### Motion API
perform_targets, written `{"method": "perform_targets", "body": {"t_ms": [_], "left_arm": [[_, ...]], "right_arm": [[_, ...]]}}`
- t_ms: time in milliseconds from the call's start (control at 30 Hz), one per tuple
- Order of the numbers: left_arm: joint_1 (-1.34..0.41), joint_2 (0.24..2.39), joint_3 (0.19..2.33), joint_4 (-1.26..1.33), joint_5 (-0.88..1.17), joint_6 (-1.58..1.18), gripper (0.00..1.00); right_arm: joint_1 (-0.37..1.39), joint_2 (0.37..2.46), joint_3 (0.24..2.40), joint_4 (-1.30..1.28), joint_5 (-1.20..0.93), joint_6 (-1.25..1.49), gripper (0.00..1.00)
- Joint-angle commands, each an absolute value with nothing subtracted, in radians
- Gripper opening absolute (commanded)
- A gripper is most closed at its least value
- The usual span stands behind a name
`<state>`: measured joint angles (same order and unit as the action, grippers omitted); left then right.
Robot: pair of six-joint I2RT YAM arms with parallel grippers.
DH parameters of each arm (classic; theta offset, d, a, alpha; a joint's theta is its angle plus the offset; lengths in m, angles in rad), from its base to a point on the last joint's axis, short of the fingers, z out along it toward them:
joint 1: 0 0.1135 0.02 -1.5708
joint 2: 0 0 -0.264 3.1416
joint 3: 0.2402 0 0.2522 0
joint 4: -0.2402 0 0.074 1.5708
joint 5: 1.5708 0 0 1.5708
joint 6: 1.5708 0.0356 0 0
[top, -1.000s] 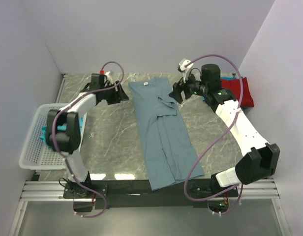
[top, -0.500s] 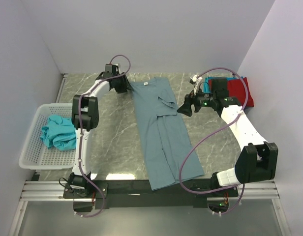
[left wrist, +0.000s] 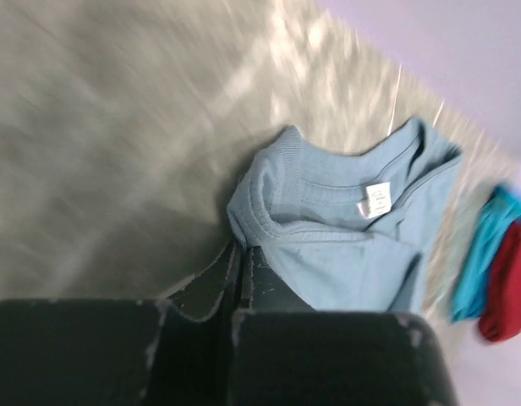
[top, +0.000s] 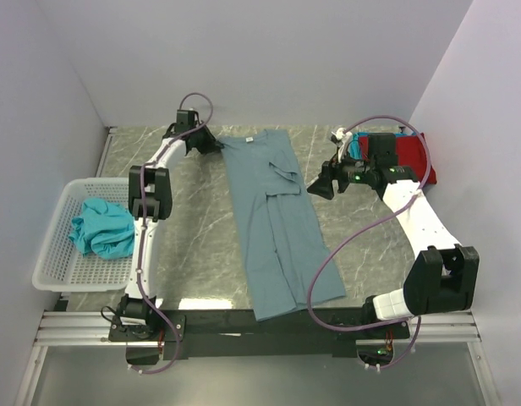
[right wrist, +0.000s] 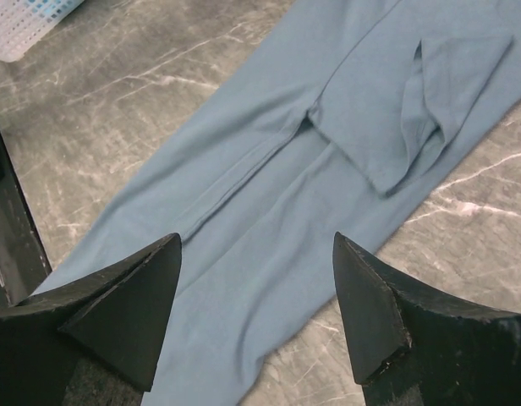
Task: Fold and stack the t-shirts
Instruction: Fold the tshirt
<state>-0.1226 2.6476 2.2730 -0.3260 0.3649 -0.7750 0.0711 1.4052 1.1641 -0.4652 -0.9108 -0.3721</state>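
Observation:
My right gripper moves back and down next onto the slate shirt's hem corner (top: pixel 340 293) on the red t-shirt's side, since that corner lies below it, toward the base.
A slate blue-grey t-shirt (top: pixel 277 237) lies as a long folded strip down the middle of the table, collar at the far end. My left gripper (top: pixel 216 147) sits at its far left corner. In the left wrist view the gripper (left wrist: pixel 242 249) is shut, with the bunched shoulder edge of the shirt (left wrist: pixel 345 271) at its tips. My right gripper (top: pixel 315 186) hovers open over the shirt's right edge by the folded sleeve. The right wrist view shows the gripper (right wrist: pixel 256 241) wide apart above the cloth (right wrist: pixel 269 194), touching nothing. A red t-shirt (top: pixel 415 156) lies at the far right on a teal one (left wrist: pixel 480 245).
A white basket (top: pixel 53 245) at the left table edge holds a crumpled teal t-shirt (top: pixel 100 228). The shirt's hem reaches the near table edge between the arm bases. Walls close in at the back and on both sides.
My left gripper swung right to the shirt's far left corner and shut there. My right gripper drifted nearer and stayed open. The shirt's strip shifted slightly.

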Motion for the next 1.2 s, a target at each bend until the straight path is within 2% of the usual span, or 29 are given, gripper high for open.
{"method": "perform_targets", "body": {"t_ms": [0,67,167,200,300,467,533,567,600,633,667,767,833,867,900,933,967,1000,1067,1100,1167], "left_arm": [[-0.055,2.7,2.356,-0.209,0.333,-0.916,0.0],[-0.045,2.746,2.436,-0.174,0.348,-0.949,0.0],[-0.025,2.77,2.456,-0.129,0.4,-0.995,0.26],[-0.014,2.766,2.456,-0.136,0.413,-0.986,0.4],[-0.003,2.673,2.377,-0.164,0.454,-0.884,0.49],[0.018,2.243,1.987,-0.167,0.324,-0.533,0.57],[0.009,2.032,1.79,-0.1,0.281,-0.455,0.65],[0.009,1.966,1.729,-0.072,0.281,-0.439,0.65],[0.006,1.901,1.609,-0.045,0.313,-0.43,0.69],[0.005,1.784,1.547,0.038,0.345,-0.425,0.72],[0.005,1.723,1.481,0.085,0.392,-0.439,0.8],[0.005,1.554,1.245,0.254,0.642,-0.491,0.86],[0.006,1.473,1.119,0.291,0.789,-0.5,0.87],[-0.03,1.445,1.089,0.229,0.811,-0.432,0.88],[-0.105,1.412,1.069,0.154,0.795,-0.354,0.88],[-0.168,1.335,1.042,0.065,0.691,-0.239,0.88],[-0.246,1.298,1.023,-0.039,0.623,0.004,0.88],[-0.414,1.261,0.959,-0.131,0.559,0.112,0.88],[-0.555,1.154,0.872,-0.164,0.476,0.301,0.87],[-0.669,1.12,0.776,-0.152,0.453,0.339,0.86],[-0.767,1.036,0.7,-0.144,0.382,0.382,0.86]], "right_arm": [[0.06,1.399,1.212,-0.469,-0.928,-0.376,0.78],[0.058,1.407,1.216,-0.476,-0.914,-0.379,0.78],[0.058,1.439,1.235,-0.512,-0.896,-0.408,0.78],[0.057,1.454,1.245,-0.54,-0.891,-0.437,0.78],[0.06,1.463,1.241,-0.584,-0.887,-0.508,0.78],[0.078,1.422,1.186,-0.607,-0.877,-0.661,0.78],[0.1,1.344,1.131,-0.576,-0.867,-0.748,0.79],[0.107,1.344,1.102,-0.545,-0.864,-0.749,0.79],[0.112,1.277,1.063,-0.507,-0.862,-0.78,0.8],[0.115,1.241,1.025,-0.464,-0.87,-0.802,0.89],[0.117,1.203,0.937,-0.38,-0.886,-0.819,0.91],[0.109,1.1,0.824,-0.36,-0.997,-0.964,0.93],[0.113,1.107,0.828,-0.488,-1.047,-1.156,0.91],[0.118,1.126,0.874,-0.697,-1.043,-1.269,0.89],[0.132,1.164,0.896,-0.801,-1.023,-1.466,0.88],[0.146,1.179,0.908,-0.88,-1.0,-1.535,0.84],[0.15,1.187,0.899,-0.975,-0.962,-1.581,0.83],[0.153,1.186,0.884,-1.011,-0.944,-1.676,0.82],[0.178,1.163,0.801,-1.034,-0.872,-1.729,0.81],[0.196,1.123,0.767,-1.017,-0.841,-1.718,0.81],[0.3,1.073,0.662,-0.935,-0.764,-1.686,0.81]]}}
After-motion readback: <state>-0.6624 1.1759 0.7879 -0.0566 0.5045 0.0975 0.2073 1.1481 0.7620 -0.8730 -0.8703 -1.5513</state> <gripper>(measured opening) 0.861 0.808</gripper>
